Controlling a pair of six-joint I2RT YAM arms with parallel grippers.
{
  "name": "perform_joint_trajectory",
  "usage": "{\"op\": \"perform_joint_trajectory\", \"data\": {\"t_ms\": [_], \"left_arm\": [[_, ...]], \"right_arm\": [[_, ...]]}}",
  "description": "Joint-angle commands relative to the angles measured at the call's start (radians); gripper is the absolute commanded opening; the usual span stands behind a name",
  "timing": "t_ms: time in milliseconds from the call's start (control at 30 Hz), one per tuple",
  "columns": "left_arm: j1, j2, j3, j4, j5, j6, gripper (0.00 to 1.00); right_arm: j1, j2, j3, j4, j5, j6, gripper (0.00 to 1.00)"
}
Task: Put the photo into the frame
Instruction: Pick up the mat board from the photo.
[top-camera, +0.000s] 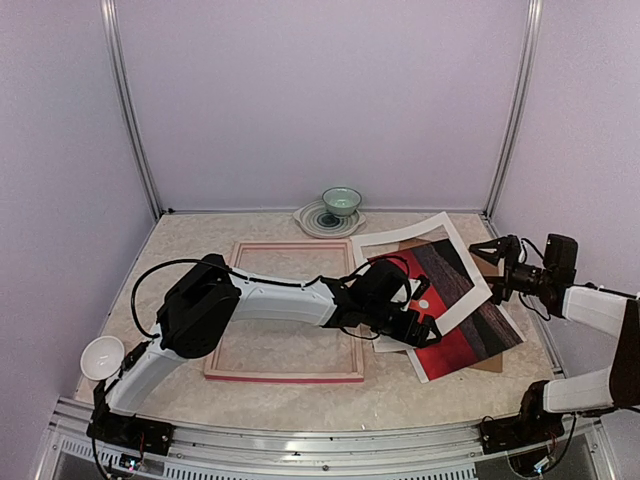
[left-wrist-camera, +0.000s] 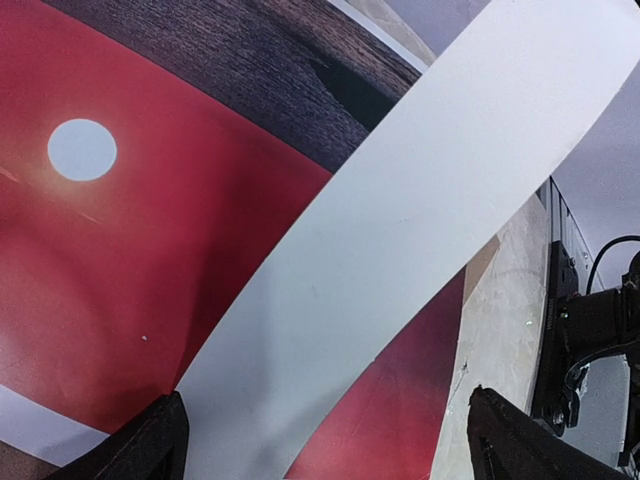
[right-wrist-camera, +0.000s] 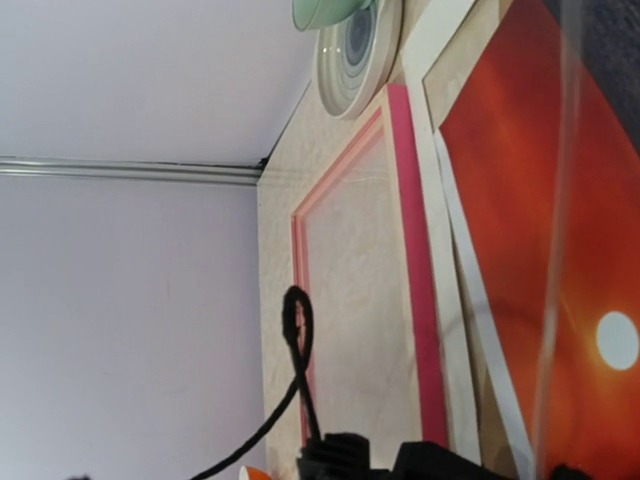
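Note:
My right gripper tilts down next, then moves slightly back onto the white mat border's corner (top-camera: 485, 292), since that corner stands raised off the photo.
The frame (top-camera: 285, 312) lies flat on the table left of centre, its pink rails (right-wrist-camera: 415, 300) around bare tabletop. The photo (top-camera: 468, 325), red sky with a white sun (left-wrist-camera: 82, 150), lies to the frame's right. A white mat border (top-camera: 432, 262) rests askew on top of it. My left gripper (top-camera: 418, 330) hovers open low over the photo's near left part. Its black fingertips (left-wrist-camera: 150, 450) straddle the mat strip (left-wrist-camera: 400, 250) and red print, gripping nothing. At the mat's near right corner my right gripper (top-camera: 478, 265) stands open and empty.
A green bowl (top-camera: 341, 200) sits on a ringed plate (top-camera: 322, 222) at the back, beyond the frame. A brown backing board (top-camera: 492, 363) pokes out under the photo's near right corner. A white round object (top-camera: 102, 357) lies at the near left. Purple walls enclose the table.

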Motion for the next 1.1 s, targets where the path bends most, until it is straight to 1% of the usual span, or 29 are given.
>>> {"op": "perform_joint_trajectory", "data": {"t_ms": [0,133,233,333,400,767,900,1067], "left_arm": [[0.009,-0.008,-0.052,-0.033,0.003,-0.025,0.96],[0.01,-0.007,-0.055,-0.026,0.011,-0.025,0.96],[0.01,-0.01,-0.058,-0.024,0.012,-0.023,0.96],[0.01,-0.014,-0.064,-0.019,0.011,-0.022,0.96],[0.01,-0.015,-0.067,-0.017,0.016,-0.021,0.96],[0.014,-0.022,-0.069,-0.012,0.021,-0.015,0.96],[0.019,-0.036,-0.07,-0.013,0.014,-0.01,0.96],[0.028,-0.057,-0.07,-0.018,0.015,-0.008,0.96]], "right_arm": [[-0.012,-0.026,-0.022,0.035,-0.037,0.044,0.99],[-0.012,-0.026,-0.031,0.034,-0.04,0.04,0.99],[-0.012,-0.014,0.006,-0.121,0.013,-0.065,0.98],[-0.012,-0.007,0.064,-0.311,0.128,-0.202,0.97],[-0.011,-0.01,0.083,-0.361,0.176,-0.248,0.96],[-0.011,0.025,0.084,-0.44,0.245,-0.358,0.81],[-0.01,0.029,0.084,-0.455,0.281,-0.388,0.74],[-0.011,0.034,0.076,-0.452,0.292,-0.398,0.61]]}}
